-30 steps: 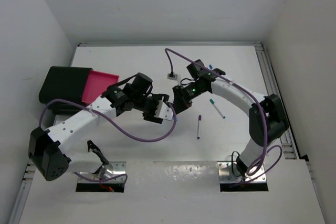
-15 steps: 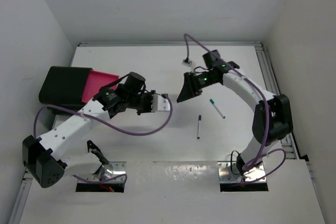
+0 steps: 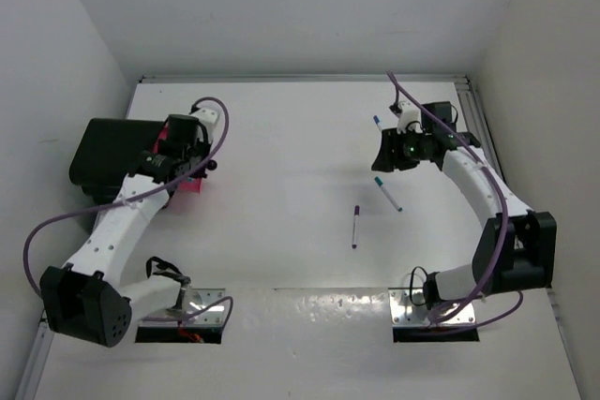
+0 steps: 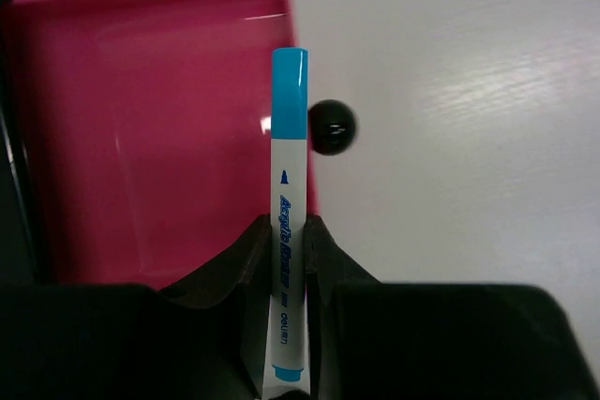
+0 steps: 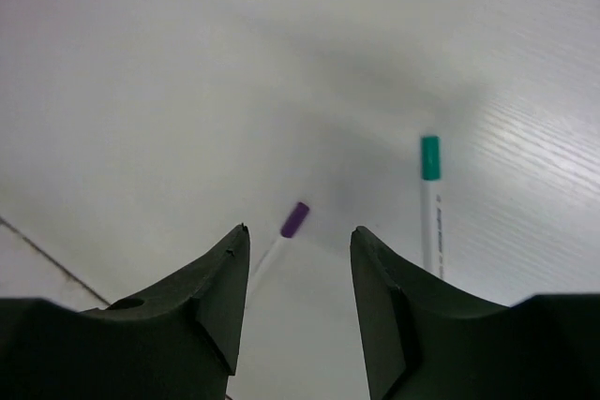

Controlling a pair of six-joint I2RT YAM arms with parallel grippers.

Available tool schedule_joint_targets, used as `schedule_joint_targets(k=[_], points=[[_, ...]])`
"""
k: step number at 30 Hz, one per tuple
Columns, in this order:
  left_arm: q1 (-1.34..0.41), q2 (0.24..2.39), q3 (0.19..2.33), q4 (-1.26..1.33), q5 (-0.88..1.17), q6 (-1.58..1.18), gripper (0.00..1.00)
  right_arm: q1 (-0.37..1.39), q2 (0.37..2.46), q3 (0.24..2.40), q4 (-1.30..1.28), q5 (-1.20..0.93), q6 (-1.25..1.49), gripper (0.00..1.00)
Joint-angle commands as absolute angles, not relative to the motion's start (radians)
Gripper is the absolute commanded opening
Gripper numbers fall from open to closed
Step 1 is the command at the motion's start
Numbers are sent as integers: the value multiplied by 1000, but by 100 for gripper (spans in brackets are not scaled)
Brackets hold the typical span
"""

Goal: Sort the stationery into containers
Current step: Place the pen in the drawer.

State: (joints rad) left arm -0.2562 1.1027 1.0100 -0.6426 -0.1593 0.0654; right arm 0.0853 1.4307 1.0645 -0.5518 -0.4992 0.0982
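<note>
Next, my right gripper lowers its open fingers to its right in the wrist view, where the green-capped pen lies below, onto the pen's white body (image 3: pixel 392 200) (image 5: pixel 433 236).
My left gripper (image 4: pixel 289 224) is shut on a white pen with a light-blue cap (image 4: pixel 289 166). The pen points out over the right edge of the pink tray (image 4: pixel 141 138). From above, this gripper (image 3: pixel 185 164) hangs over the tray (image 3: pixel 191 184), beside the black box (image 3: pixel 108 152). My right gripper (image 5: pixel 298 243) is open and empty, above the table at the right (image 3: pixel 382 156). Below it lie a purple-capped pen (image 5: pixel 293 220) (image 3: pixel 355 226) and a green-capped pen (image 5: pixel 430 196) (image 3: pixel 387 193). A blue-capped pen (image 3: pixel 377 122) lies further back.
A small black knob (image 4: pixel 332 126) shows just right of the tray's edge. Purple cables loop from both arms (image 3: pixel 56 222). White walls close the table in on the left, back and right.
The two grippers met at the table's middle. The right one opened and drew back to the right. The left one closed on the light-blue-capped pen and swung left to the pink tray.
</note>
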Motion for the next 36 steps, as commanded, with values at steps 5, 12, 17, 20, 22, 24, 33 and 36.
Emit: schedule_joint_targets(k=[5, 12, 17, 20, 22, 24, 33, 36], points=[[-124, 1222, 1123, -621, -232, -89, 6, 52, 1367, 940, -443, -278, 58, 44], [-63, 1319, 1178, -609, -184, -64, 22, 32, 1397, 888, -452, -180, 8, 43], [-40, 1364, 1219, -612, -150, -51, 30, 25, 1456, 891, -483, -129, -64, 42], [-32, 1376, 1233, -623, -121, -46, 49, 25, 1486, 897, -489, -126, -78, 41], [-32, 1377, 1232, -623, -117, -46, 51, 29, 1511, 899, -489, -124, -80, 41], [-31, 1379, 1230, -624, -112, -44, 53, 37, 1531, 907, -488, -124, -81, 40], [-21, 1348, 1272, -624, -84, -34, 53, 113, 1617, 920, -483, -107, -81, 38], [-17, 1336, 1285, -624, -69, -35, 54, 141, 1652, 930, -482, -74, -81, 37]])
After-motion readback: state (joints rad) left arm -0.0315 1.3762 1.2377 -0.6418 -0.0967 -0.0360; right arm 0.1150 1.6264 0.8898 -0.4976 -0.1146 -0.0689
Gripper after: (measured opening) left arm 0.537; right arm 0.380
